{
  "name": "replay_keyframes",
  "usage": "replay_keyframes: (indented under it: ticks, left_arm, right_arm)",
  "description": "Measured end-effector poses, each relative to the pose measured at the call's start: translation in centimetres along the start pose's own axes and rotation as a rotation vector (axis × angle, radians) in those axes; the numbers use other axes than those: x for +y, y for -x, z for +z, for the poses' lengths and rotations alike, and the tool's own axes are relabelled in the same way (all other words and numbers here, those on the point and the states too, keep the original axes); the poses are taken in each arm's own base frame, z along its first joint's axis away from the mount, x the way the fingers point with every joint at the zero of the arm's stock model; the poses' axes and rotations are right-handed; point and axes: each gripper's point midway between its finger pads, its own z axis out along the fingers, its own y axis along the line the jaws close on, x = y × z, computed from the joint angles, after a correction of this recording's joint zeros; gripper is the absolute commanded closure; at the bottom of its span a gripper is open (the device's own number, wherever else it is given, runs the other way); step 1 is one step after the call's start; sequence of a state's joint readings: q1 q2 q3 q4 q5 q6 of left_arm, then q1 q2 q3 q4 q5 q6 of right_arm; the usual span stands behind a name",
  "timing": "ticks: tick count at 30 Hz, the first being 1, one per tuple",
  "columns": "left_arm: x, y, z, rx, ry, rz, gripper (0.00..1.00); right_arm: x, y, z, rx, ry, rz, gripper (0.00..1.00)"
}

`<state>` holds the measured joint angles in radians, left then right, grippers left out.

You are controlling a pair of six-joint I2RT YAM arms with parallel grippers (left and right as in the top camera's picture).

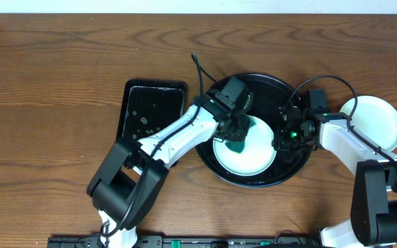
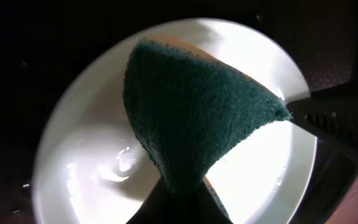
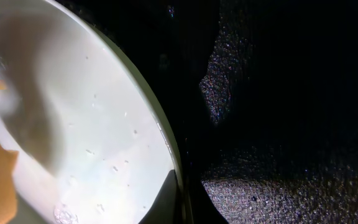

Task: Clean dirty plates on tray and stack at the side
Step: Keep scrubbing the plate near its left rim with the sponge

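Note:
The left gripper wipes on next, lifts, moves left in the overhead view and lowers to release the sponge (image 1: pixel 238 141) in the rectangular black tray (image 1: pixel 147 118), which lies empty.
A pale mint-blue plate (image 1: pixel 250 157) lies on the round black tray (image 1: pixel 264 83), wet, with no red smear that I can see. My left gripper (image 1: pixel 234 129) is shut on a green sponge (image 1: pixel 238 141) and presses it onto the plate's left part, near the middle; the left wrist view shows the sponge (image 2: pixel 197 118) over the plate (image 2: pixel 86 162). My right gripper (image 1: pixel 282 135) is shut on the plate's right rim; the right wrist view shows its fingers (image 3: pixel 180 200) pinching the rim of the plate (image 3: pixel 92 137). Another pale plate (image 1: pixel 374 122) lies right of the tray.
A smaller rectangular black tray (image 1: pixel 150 110) with water drops lies left of the round tray. The round tray's wet black floor (image 3: pixel 278 124) shows right of the plate. The wooden table (image 1: pixel 47 103) stretches to the left.

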<state>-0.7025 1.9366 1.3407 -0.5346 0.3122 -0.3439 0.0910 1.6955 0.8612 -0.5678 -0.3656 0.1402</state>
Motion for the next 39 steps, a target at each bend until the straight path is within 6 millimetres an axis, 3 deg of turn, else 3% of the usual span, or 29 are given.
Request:
replay_keyframes:
  ticks: [5,8,14,22,27,32,39]
  left_arm:
    - [1.4,-1.3,2.3,0.043,0.096,-0.022,0.93]
    - [1.6,-1.1,2.4,0.027,0.12,-0.086,0.92]
    - [0.3,-0.8,3.2,0.006,0.076,-0.22,0.92]
    - [-1.0,-1.0,3.8,-0.018,0.09,-0.23,0.93]
    - [0.9,-1.7,3.0,0.004,0.211,-0.24,0.93]
    - [4.2,-2.2,1.6,-0.013,0.399,-0.231,0.93]
    - [5.7,-1.5,0.6,-0.047,0.512,-0.193,0.93]
  right_arm:
    - [0.0,0.0,0.0,0.0,0.0,0.0,0.99]
    - [0.0,0.0,0.0,0.0,0.0,0.0,0.99]
    - [0.0,0.0,0.0,-0.001,-0.002,0.0,0.99]
    - [-0.6,0.1,-0.1,-0.007,-0.021,0.007,0.99]
    - [-0.6,0.1,-0.1,-0.007,-0.022,0.007,0.99]
    - [-0.5,0.1,-0.1,-0.004,-0.02,0.008,0.99]
    - [-0.1,-0.2,0.0,0.007,0.005,0.01,0.99]
